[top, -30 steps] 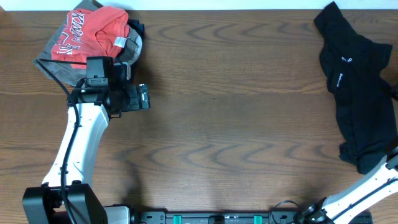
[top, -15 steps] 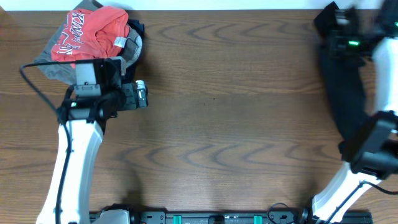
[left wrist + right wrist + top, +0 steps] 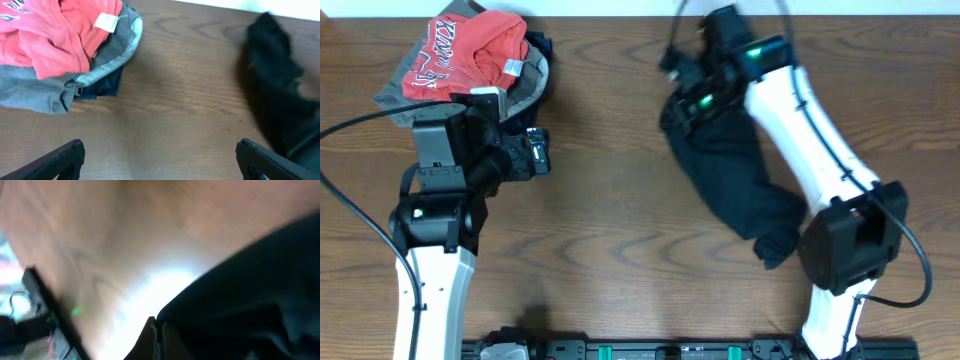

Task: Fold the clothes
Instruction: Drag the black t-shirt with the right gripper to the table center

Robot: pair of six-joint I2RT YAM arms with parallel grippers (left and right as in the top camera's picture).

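Next, my right gripper will lift the garment's edge, then lower it toward the right in the overhead view to release it over empty table (image 3: 852, 98), since the garment trails bunched.
A black garment (image 3: 735, 180) hangs from my right gripper (image 3: 682, 88) and trails down across the table's middle right. The right gripper is shut on the garment's edge; in the right wrist view the black cloth (image 3: 250, 295) fills the right side, pinched at the finger (image 3: 159, 339). A pile of clothes, red shirt (image 3: 470, 50) on grey and dark pieces, lies at the far left; it also shows in the left wrist view (image 3: 55, 40). My left gripper (image 3: 542, 155) is open and empty, just below the pile, its fingers wide apart (image 3: 160, 160).
The wooden table (image 3: 620, 250) runs across the whole view. The black garment shows at the right of the left wrist view (image 3: 275, 100). The arms' base bar (image 3: 660, 350) sits at the front edge.
My right arm swung from the far right edge to the upper middle, dragging the black garment leftward with it. My left arm rose.
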